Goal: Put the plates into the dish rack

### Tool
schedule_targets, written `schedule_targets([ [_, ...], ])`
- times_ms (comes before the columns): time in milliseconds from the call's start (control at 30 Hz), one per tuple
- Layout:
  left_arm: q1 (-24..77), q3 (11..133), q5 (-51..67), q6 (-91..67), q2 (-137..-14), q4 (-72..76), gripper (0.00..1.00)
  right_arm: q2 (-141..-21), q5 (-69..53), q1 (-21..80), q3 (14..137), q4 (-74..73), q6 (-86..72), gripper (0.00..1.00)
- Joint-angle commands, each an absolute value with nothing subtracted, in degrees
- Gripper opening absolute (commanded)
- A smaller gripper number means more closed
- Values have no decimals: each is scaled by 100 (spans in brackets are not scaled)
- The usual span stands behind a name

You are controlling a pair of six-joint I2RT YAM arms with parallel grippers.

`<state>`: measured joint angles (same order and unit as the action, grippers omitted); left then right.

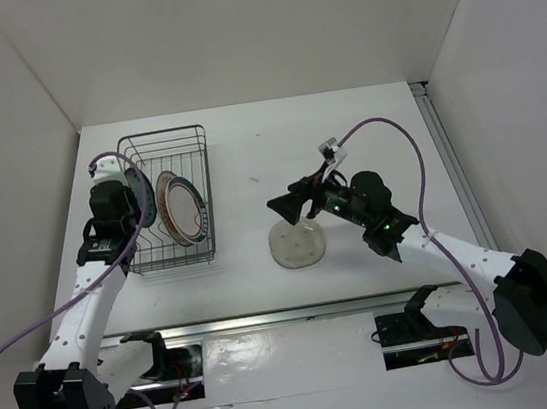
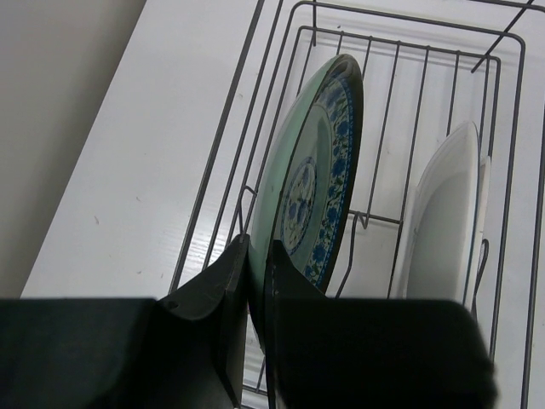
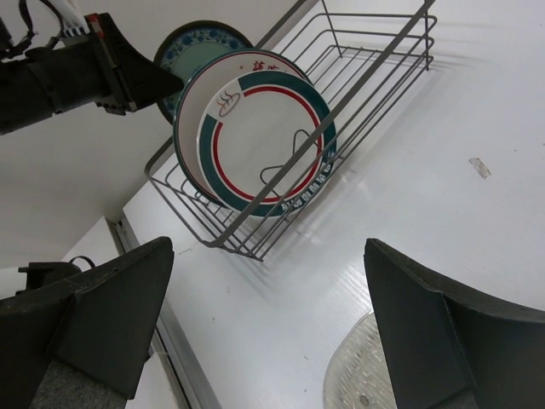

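Open rack (image 1: 159, 139) is beside the white plates below. My left gripper will next lower the teal-blue plate a little toward them and let go of its rim.
The dark wire dish rack (image 1: 159, 139) stands at the left. My left gripper (image 2: 255, 256) is shut on the rim of the teal-blue patterned plate (image 2: 311, 179), which stands upright in the rack's left end. Two white plates lean together to its right: the one with the dark and red rim band (image 3: 268, 141) in front, the other (image 3: 223, 72) behind it. The translucent beige plate (image 1: 299, 244) lies flat on the table. My right gripper (image 1: 289, 205) is open and empty high above its far edge. In the right wrist view the beige plate (image 3: 366, 379) shows low between the fingers.
White walls close in the table on the left, back and right. A metal rail (image 1: 288, 315) runs along the near edge. A small mark (image 3: 480, 167) lies on the table right of the rack.
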<state>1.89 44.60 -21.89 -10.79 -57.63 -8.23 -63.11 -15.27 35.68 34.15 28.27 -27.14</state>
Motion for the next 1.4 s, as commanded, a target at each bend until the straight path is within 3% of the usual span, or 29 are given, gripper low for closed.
schedule_targets([
  [0, 149, 4456, -2180, -1151, -5810, -387, 0, -6126, -1529, 3533, 3393, 2821, -2575, 100],
  [233, 149, 4526, -2188, -1283, -6144, -650, 3, -6073, -1477, 3480, 3340, 2821, -2575, 100],
  [333, 149, 4526, -2241, -1353, -6144, -650, 23, -6073, -1477, 3480, 3340, 2821, -2575, 100],
  [367, 149, 4526, -2241, -1354, -6144, -650, 38, -6073, -1477, 3480, 3288, 2821, -2575, 100],
  [533, 149, 4526, -2294, -1485, -6083, -703, 66, -6021, -1336, 3480, 3235, 2821, -2575, 100],
  [600, 149, 4526, -2294, -1485, -6082, -703, 68, -5959, -1187, 3480, 3234, 2690, -2575, 100],
  [700, 149, 4728, -2294, -1634, -5960, -975, 82, -5906, -724, 3480, 3287, 2244, -2575, 100],
  [733, 149, 4929, -2294, -1800, -5872, -1097, 88, -5906, -512, 3480, 3287, 2050, -2697, 100],
  [767, 149, 5026, -2242, -1871, -5810, -1281, 100, -5906, -275, 3480, 3287, 1830, -2794, 100],
  [833, 149, 5272, -2102, -2126, -5529, -1432, 100, -5906, 604, 3480, 3340, 996, -3083, 100],
  [900, 149, 5344, -1226, -2329, -5257, -1433, 100, -6090, 1114, 3428, 3287, 416, -3418, 100],
  [967, 149, 5318, 114, -2399, -4774, -1205, 100, -6336, 1116, 3428, 3138, 413, -3419, 100],
  [1100, 202, 5177, 1254, -2399, -4193, -792, 100, -6767, 958, 3366, 3085, 413, -3367, 98],
  [1300, 202, 5325, 1644, -2232, -4140, -923, 100, -7514, 528, 3059, 2901, 501, -3366, 93],
  [1367, 202, 5326, 1503, -2232, -4140, -984, 100, -7646, 309, 2910, 2831, 632, -3366, 86],
])
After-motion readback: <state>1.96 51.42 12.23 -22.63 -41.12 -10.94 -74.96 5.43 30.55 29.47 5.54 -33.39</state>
